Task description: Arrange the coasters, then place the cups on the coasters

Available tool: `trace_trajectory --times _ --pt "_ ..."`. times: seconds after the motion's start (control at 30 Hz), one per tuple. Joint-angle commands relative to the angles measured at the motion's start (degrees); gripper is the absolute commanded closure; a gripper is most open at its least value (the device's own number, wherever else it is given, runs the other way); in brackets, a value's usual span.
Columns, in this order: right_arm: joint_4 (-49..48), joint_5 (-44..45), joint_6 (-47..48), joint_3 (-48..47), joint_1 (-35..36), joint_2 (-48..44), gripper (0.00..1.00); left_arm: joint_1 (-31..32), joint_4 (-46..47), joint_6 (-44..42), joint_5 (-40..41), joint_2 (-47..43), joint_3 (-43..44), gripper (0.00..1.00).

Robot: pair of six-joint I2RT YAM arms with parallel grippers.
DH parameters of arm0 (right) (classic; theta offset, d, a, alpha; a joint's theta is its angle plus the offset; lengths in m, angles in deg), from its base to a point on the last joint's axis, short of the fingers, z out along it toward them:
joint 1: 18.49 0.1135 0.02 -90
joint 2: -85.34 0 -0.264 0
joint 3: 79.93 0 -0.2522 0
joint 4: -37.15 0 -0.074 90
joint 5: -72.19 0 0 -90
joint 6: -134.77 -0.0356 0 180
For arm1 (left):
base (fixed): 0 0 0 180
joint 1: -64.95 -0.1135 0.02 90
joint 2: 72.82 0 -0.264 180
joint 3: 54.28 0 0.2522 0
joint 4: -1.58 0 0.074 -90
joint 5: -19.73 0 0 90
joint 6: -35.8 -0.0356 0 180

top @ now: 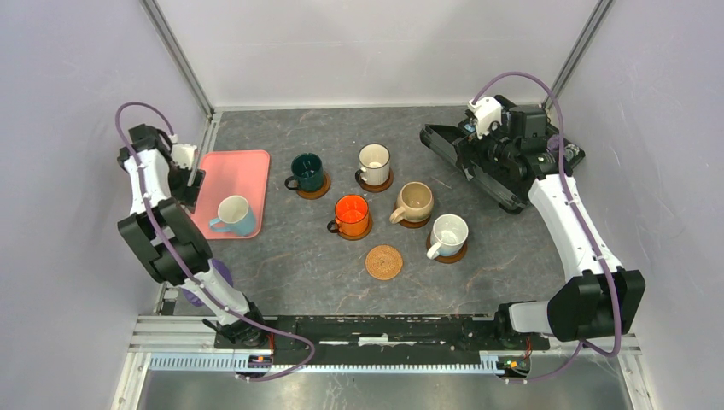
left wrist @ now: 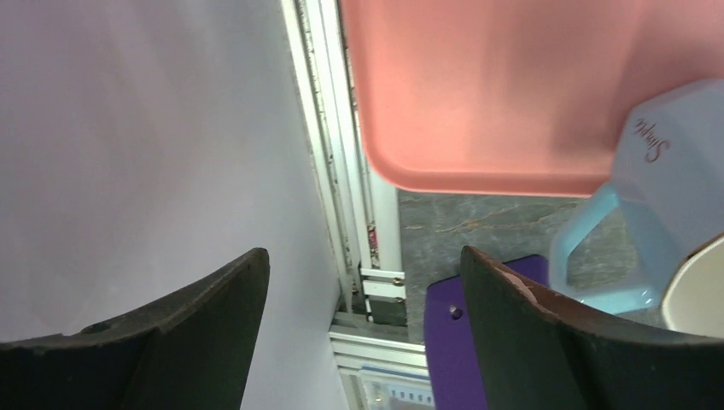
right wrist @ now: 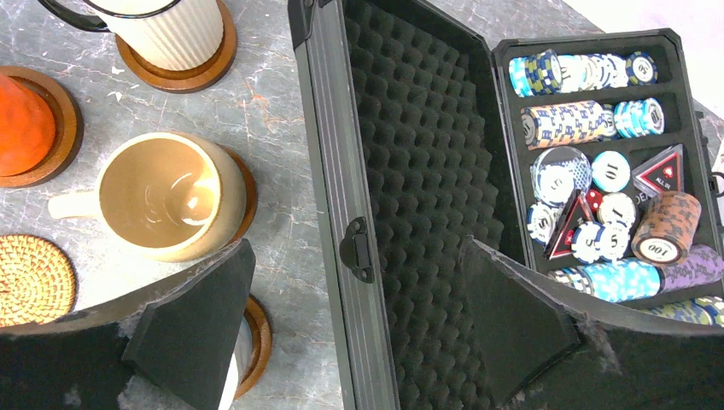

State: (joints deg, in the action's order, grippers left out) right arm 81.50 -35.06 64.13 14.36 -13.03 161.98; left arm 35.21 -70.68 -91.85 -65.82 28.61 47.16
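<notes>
To the right in the top view and down, my left gripper will move, turning, onto the light blue cup's handle, since it juts out toward the gripper's fingers.
Five cups stand on brown coasters mid-table: dark green [top: 307, 171], cream striped [top: 374, 162], orange [top: 351, 213], beige [top: 416, 202] and white [top: 448, 235]. The woven coaster [top: 384, 262] lies bare in front of them. On the pink tray [top: 248, 166] sits the light blue cup [top: 235, 214]. My left gripper [top: 192, 179] hangs open at the tray's left edge, nothing between its fingers [left wrist: 512, 307]; the light blue cup [left wrist: 657, 188] is to its right. My right gripper [right wrist: 359, 256] is open and empty above the case's lid, with the beige cup [right wrist: 166, 196] to its left.
An open black poker case [top: 487, 166] lies at the back right, its foam lid [right wrist: 410, 171] beside trays of chips [right wrist: 598, 154]. A purple object [left wrist: 461, 342] lies near the left arm's base. Enclosure walls and metal rails [left wrist: 341, 171] bound the table.
</notes>
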Motion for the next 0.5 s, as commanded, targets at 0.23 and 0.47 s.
trace_trajectory --times 0.23,0.47 --pt "-0.38 -7.75 -0.59 -3.92 -0.31 0.29 0.02 -5.38 -16.32 -30.48 -11.91 -7.13 1.67 0.05" --pt "1.93 -9.39 -0.9 -8.29 -0.14 3.74 0.02 -5.68 -22.5 -42.77 -15.73 -8.51 -4.84 0.12"
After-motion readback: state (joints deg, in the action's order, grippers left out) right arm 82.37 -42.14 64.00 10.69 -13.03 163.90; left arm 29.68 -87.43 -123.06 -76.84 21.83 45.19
